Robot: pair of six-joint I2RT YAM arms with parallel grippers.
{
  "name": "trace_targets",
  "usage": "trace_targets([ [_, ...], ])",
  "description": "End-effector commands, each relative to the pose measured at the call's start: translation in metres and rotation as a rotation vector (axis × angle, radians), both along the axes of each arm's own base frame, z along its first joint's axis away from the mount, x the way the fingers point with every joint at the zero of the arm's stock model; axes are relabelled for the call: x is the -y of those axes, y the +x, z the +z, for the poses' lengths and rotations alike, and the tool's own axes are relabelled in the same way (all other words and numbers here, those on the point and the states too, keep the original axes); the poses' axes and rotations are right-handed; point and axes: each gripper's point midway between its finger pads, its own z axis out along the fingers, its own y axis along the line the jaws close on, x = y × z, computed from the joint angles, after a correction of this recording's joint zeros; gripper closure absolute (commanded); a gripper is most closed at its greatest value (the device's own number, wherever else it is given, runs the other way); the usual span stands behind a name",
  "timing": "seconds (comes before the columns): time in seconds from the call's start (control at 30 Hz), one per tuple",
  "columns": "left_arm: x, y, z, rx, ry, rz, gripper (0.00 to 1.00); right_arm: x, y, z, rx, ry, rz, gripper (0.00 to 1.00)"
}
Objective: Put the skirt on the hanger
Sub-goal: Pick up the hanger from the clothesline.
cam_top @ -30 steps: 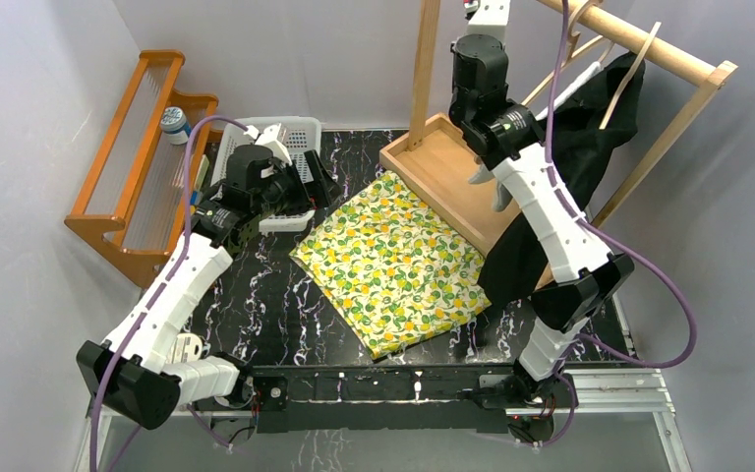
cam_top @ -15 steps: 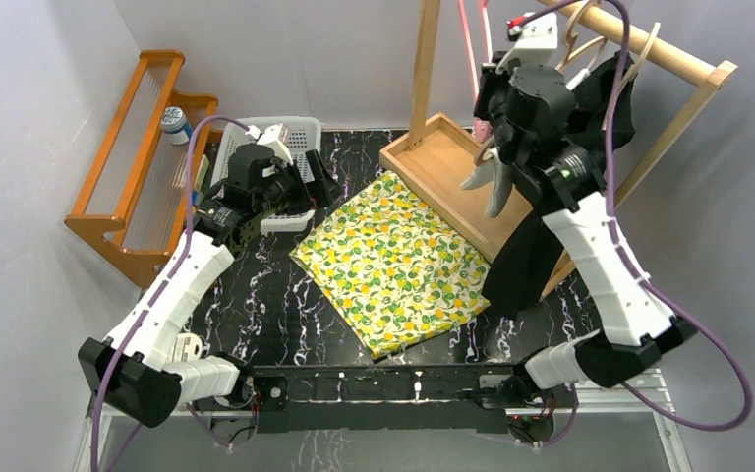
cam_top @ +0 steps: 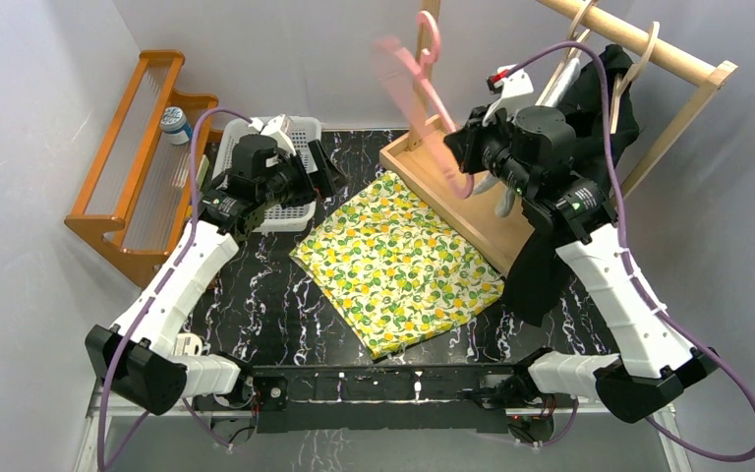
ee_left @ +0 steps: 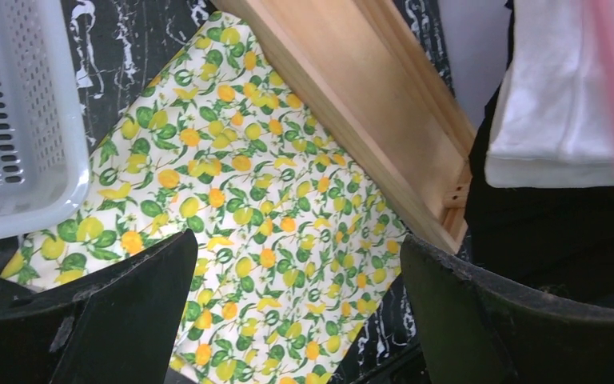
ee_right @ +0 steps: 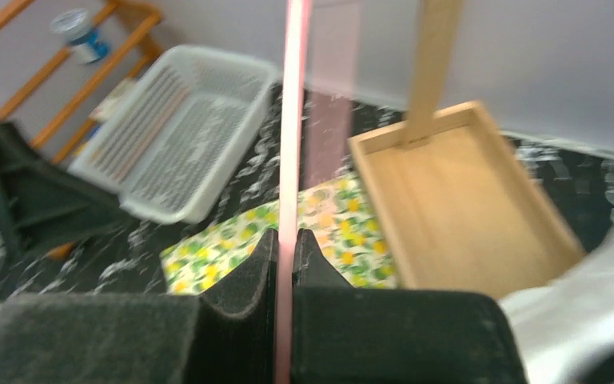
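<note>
I will next bring the hanger back over the skirt (cam_top: 393, 265) (ee_right: 348, 232) with my right gripper and then let the hanger go, because the skirt is nearer my base and to the gripper's left in the top view.
The skirt (cam_top: 393, 265), white with yellow lemons and green leaves, lies flat on the black marble table; it also shows in the left wrist view (ee_left: 264, 216) and the right wrist view (ee_right: 232, 244). My right gripper (cam_top: 457, 157) is shut on a pink hanger (cam_top: 423, 84), held in the air over the wooden rack base (cam_top: 442, 182); the hanger is blurred. In the right wrist view the pink hanger (ee_right: 292, 120) runs up from between my shut fingers (ee_right: 252, 272). My left gripper (cam_top: 319, 177) is open and empty, above the skirt's far left corner.
A white perforated basket (cam_top: 285, 138) sits behind the left gripper. An orange wooden shelf (cam_top: 143, 157) with a small jar (cam_top: 172, 123) stands at the far left. A wooden clothes rack (cam_top: 649, 44) carries a black garment (cam_top: 570, 157) and wooden hangers at the far right.
My right arm has swung left and down from the rack rail, bringing the pink hanger off it and out over the rack base. My left gripper shifted slightly right.
</note>
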Motion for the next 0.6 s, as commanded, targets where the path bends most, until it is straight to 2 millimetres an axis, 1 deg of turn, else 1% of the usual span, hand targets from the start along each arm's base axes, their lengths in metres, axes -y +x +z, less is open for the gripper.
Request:
trace_targets([
  [0.0, 0.006, -0.002, 0.052, 0.090, -0.136, -0.009, 0.02, -0.051, -0.044, 0.005, -0.028, 0.110, 0.349, 1.00],
  [0.07, 0.003, -0.003, 0.065, 0.120, -0.159, 0.011, 0.02, -0.055, -0.046, -0.008, -0.065, 0.118, 0.366, 1.00],
  [0.13, -0.005, -0.003, 0.078, 0.157, -0.169, 0.049, 0.02, -0.056, -0.048, -0.020, -0.097, 0.116, 0.370, 1.00],
  [0.27, -0.018, -0.010, 0.096, 0.217, -0.173, 0.096, 0.02, -0.060, -0.055, -0.045, -0.163, 0.121, 0.392, 1.00],
  [0.33, -0.022, -0.013, 0.099, 0.227, -0.183, 0.113, 0.02, -0.068, -0.062, -0.053, -0.196, 0.143, 0.427, 1.00],
  [0.4, -0.020, -0.016, 0.100, 0.217, -0.203, 0.109, 0.02, -0.079, -0.070, -0.063, -0.223, 0.156, 0.456, 1.00],
  [0.5, -0.014, -0.016, 0.097, 0.147, -0.260, 0.116, 0.02, -0.095, -0.081, -0.077, -0.250, 0.146, 0.491, 1.00],
  [0.57, -0.010, -0.015, 0.091, 0.063, -0.311, 0.140, 0.02, -0.102, -0.085, -0.089, -0.262, 0.127, 0.496, 1.00],
])
